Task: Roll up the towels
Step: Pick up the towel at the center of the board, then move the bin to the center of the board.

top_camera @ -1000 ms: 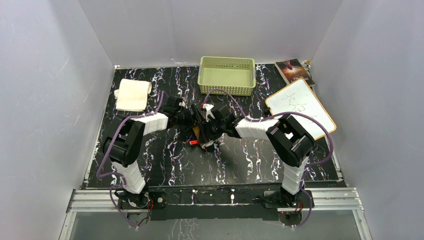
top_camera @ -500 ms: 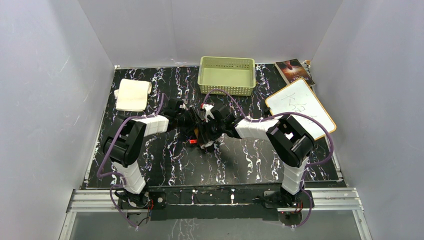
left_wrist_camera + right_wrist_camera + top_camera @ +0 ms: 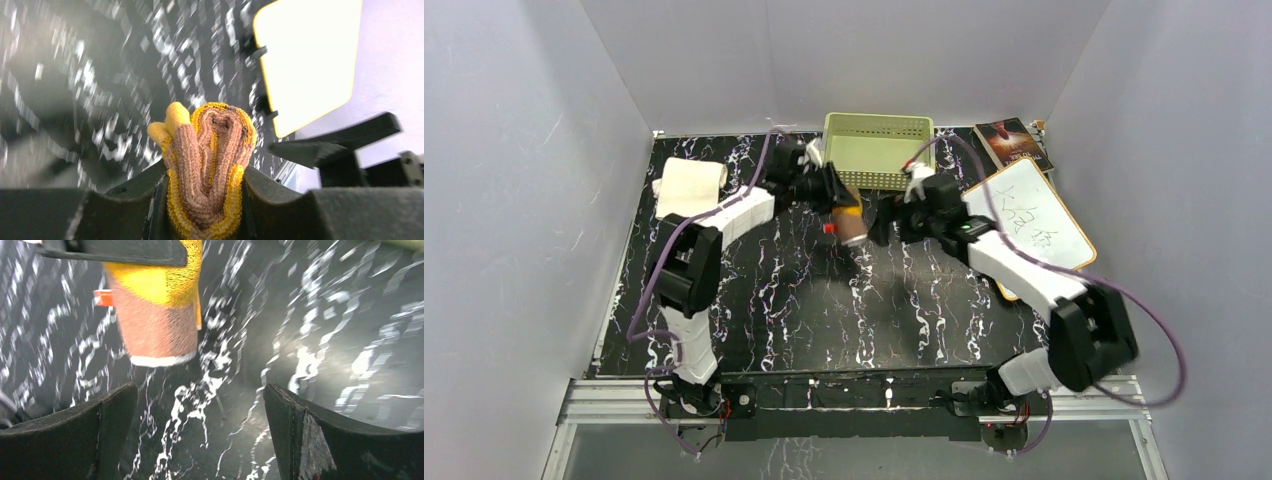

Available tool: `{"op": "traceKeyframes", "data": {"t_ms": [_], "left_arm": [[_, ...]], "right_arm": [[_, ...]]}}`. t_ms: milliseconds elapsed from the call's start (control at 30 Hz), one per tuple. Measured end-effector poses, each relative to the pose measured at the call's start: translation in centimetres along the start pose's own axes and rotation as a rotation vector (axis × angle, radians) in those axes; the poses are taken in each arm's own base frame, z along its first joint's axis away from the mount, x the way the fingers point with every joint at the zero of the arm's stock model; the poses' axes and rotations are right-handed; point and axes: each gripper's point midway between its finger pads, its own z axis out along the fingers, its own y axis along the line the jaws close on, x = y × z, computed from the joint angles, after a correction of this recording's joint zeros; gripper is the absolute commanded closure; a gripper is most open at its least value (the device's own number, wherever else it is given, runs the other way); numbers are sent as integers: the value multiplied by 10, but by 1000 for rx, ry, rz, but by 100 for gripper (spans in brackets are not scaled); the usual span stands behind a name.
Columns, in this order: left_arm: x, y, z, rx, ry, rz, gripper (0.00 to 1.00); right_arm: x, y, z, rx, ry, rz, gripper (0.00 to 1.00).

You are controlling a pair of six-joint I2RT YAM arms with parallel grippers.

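The empty basket (image 3: 880,154) is to the right of my left gripper in the top view, so my left gripper will next carry the tight roll over the basket, lower it and release it.
The mustard-yellow and brown towel (image 3: 851,224) is a tight roll held off the table, in front of the basket. My left gripper (image 3: 837,203) is shut on one end of it. In the left wrist view the roll's spiral end (image 3: 207,160) is squeezed between the left gripper's (image 3: 206,200) two pads. My right gripper (image 3: 883,221) stands open just right of the roll, not touching it. In the right wrist view the roll (image 3: 155,315) hangs ahead of the right gripper (image 3: 200,405), whose jaws have only table between them. The cream-white towel (image 3: 690,186) lies folded at the back left.
A pale green basket (image 3: 877,150) stands at the back centre, right behind both grippers. A white board with an orange rim (image 3: 1029,222) lies at the right, with a dark book (image 3: 1013,141) behind it. White walls close in the black marbled table (image 3: 824,310).
Both arms swung from the table's middle toward the back. The left gripper closed on the yellow-brown roll and lifted it; the right gripper opened, let go and drew off to the right.
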Motion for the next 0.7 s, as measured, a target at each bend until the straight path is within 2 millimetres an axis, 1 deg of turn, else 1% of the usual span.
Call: {"op": "traceKeyframes", "data": {"t_ms": [67,100,133,167,200,233,267,300,333,400,467,533,600,700], "left_arm": [[-31,-29,9,60,-13,90,75],[-42,-37,13,77,-17,120,75],[-58,-51,18,107,-21,166,74],[-70,-60,22,126,-28,200,74],[-85,-72,27,150,-34,239,74],[-100,-83,32,172,-51,276,74],[-111,-89,36,189,-62,303,74],[-124,-98,40,215,-77,328,74],[-137,-106,45,245,-97,352,75],[-153,-116,53,310,-128,373,75],[-163,-115,60,359,-146,361,75],[-170,-106,69,394,-157,334,74],[-175,-93,78,409,-162,308,74],[-177,-74,89,417,-154,265,74]], "right_arm": [[-38,-12,-33,45,-137,11,2],[-50,-14,-46,58,-186,10,2],[-61,-14,-61,68,-238,6,2],[-67,-13,-69,71,-267,2,2],[-72,-10,-76,74,-295,0,2],[-72,-10,-79,79,-306,2,2],[-71,-12,-79,88,-314,9,2],[-67,-15,-77,100,-313,17,2],[-61,-21,-74,126,-306,28,2],[-51,-38,-67,197,-289,65,2],[-53,-56,-61,263,-298,100,6],[-62,-82,-55,333,-308,160,12],[-82,-115,-48,398,-330,227,15],[-125,-166,-35,467,-368,300,18]]}}
